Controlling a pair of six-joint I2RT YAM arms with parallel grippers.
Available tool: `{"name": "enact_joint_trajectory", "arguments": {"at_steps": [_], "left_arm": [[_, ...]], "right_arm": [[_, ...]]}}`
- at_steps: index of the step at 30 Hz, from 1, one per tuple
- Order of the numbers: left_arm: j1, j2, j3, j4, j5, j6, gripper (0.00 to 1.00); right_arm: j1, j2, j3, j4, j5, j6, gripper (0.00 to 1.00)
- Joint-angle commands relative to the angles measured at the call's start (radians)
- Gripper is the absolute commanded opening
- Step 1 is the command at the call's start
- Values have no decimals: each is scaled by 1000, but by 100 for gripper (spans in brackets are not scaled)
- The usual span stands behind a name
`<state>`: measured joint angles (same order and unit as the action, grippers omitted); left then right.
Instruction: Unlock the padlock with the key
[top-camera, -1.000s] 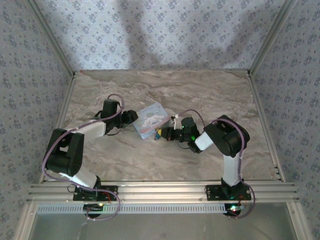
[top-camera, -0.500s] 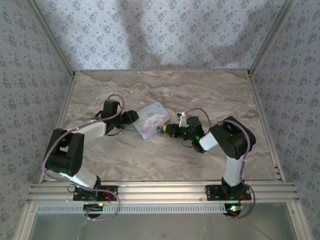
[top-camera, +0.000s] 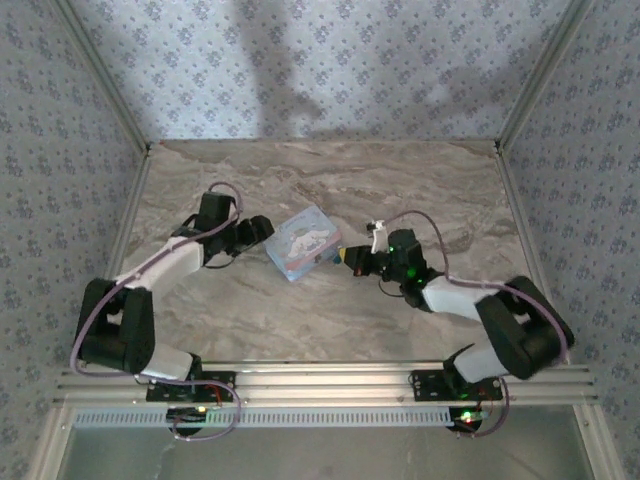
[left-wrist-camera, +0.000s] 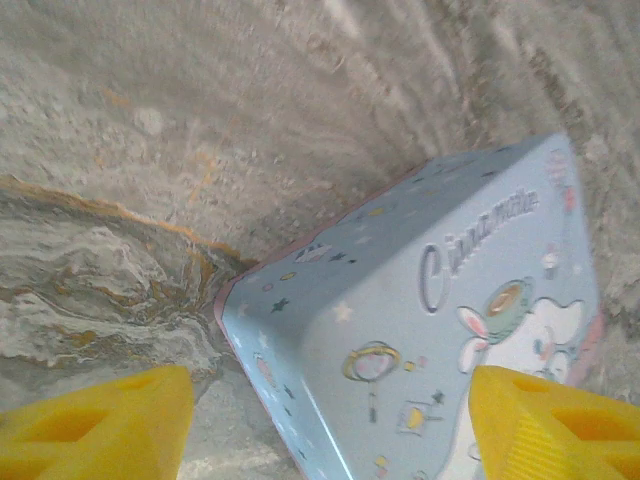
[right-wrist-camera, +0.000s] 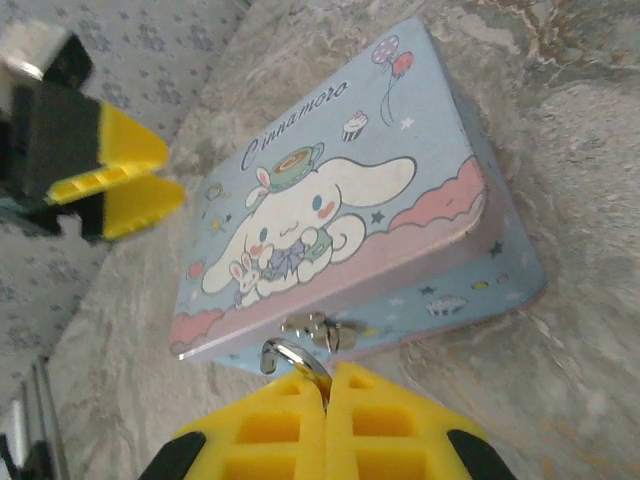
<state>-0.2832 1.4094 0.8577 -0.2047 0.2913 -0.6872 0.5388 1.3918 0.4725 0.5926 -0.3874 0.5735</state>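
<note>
I need to pull my right gripper back from the tin's hasp first, then lower the padlock toward the metal bar to let it go, because empty table is below it.
My right gripper (right-wrist-camera: 328, 375) is shut on the padlock (right-wrist-camera: 296, 359). Only its silver shackle pokes out between the yellow fingers, and the body is hidden. The shackle's hooked end sits just in front of the metal hasp (right-wrist-camera: 322, 328) of the pale blue cartoon tin (right-wrist-camera: 330, 215), apart from it. From above, the right gripper (top-camera: 345, 256) is at the tin's (top-camera: 302, 243) right side. My left gripper (top-camera: 262, 232) stands open at the tin's left corner. In the left wrist view the left gripper (left-wrist-camera: 330, 420) has its fingers wide apart over the tin (left-wrist-camera: 450, 300), holding nothing. The key is out of view.
The tin lies on a marble-patterned tabletop (top-camera: 400, 180) with patterned walls on three sides. The metal rail (top-camera: 320, 380) with both arm bases runs along the near edge. The right arm's elbow (top-camera: 520, 335) is low at the right.
The left gripper has drawn slightly left, still open beside the tin. The right arm swung its elbow out to the right and drew its gripper slightly right and back, still shut on the padlock.
</note>
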Motion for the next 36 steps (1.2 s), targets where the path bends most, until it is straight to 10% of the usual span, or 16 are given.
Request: {"name": "enact_joint_trajectory", "arguments": {"at_steps": [1, 15, 36], "left_arm": [[4, -103, 24, -70, -123, 65, 73], [25, -559, -148, -36, -439, 198, 83], [32, -678, -210, -12, -422, 258, 84]], "right_arm": [[1, -115, 45, -387, 51, -117, 0], [26, -342, 140, -1090, 135, -93, 0], [2, -75, 147, -946, 101, -102, 0]]}}
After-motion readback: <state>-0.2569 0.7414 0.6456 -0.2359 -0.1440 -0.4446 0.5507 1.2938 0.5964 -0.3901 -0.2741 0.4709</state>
